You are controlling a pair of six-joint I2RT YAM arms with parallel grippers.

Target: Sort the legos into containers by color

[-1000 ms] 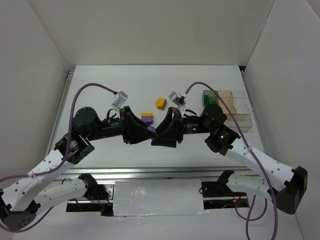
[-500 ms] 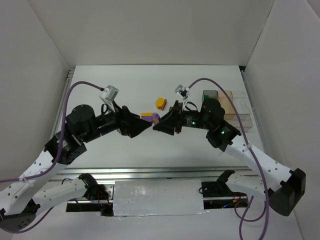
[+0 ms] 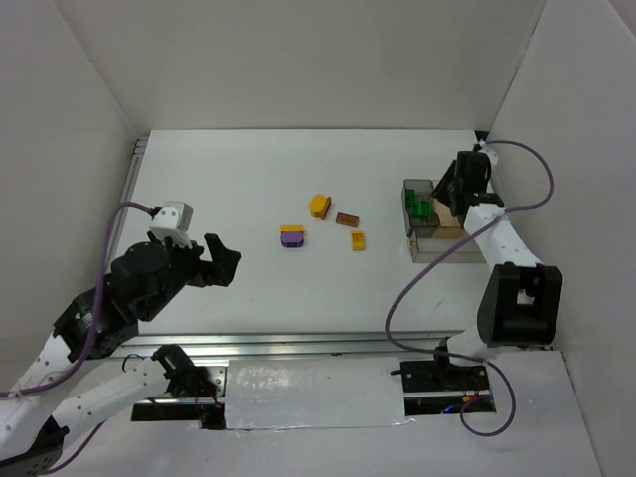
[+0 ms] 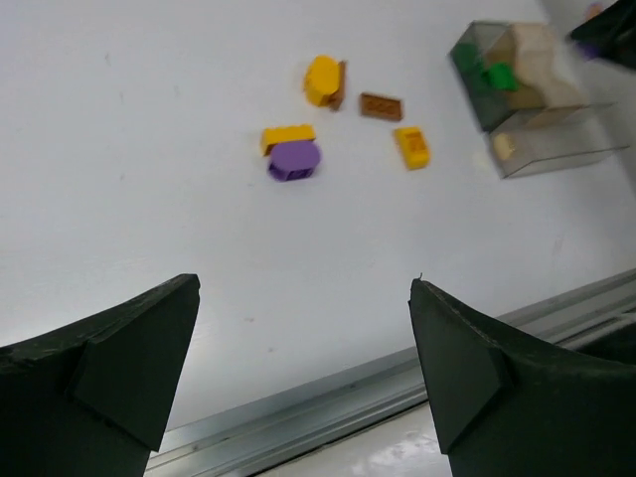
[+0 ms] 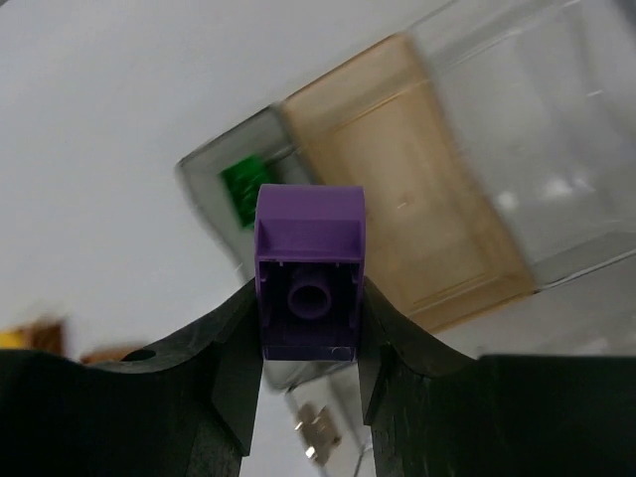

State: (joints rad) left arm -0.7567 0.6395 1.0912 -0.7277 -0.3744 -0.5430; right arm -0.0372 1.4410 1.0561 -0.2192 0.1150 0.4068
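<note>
To get over the tan section (image 3: 448, 213) (image 5: 409, 187), which looks empty while the grey section holds green legos, my right gripper will lower and shift farther first.
My right gripper (image 5: 310, 300) is shut on a purple lego (image 5: 309, 227) and holds it in the air over the containers (image 5: 397, 189), near the smoky grey compartment with green legos (image 5: 238, 184). From above, the right gripper (image 3: 443, 193) hangs over the far end of the containers (image 3: 437, 248). Loose legos lie mid-table: a purple one (image 3: 292, 239) with a yellow one against it, a rounded yellow-orange one (image 3: 319, 205), a brown one (image 3: 347, 219) and a small yellow one (image 3: 358, 239). My left gripper (image 3: 225, 260) is open and holds nothing, near the left front; the left wrist view shows the left gripper (image 4: 304, 288) well short of the purple lego (image 4: 294, 159).
White walls enclose the table on three sides. A metal rail (image 3: 298, 343) runs along the near edge. The tan compartment (image 3: 452, 221) and a clear one sit beside the grey one at the right.
The two grippers met at mid-table; the left one opened and drew back to the near left. The right one closed on the purple lego and swung it right over the containers.
</note>
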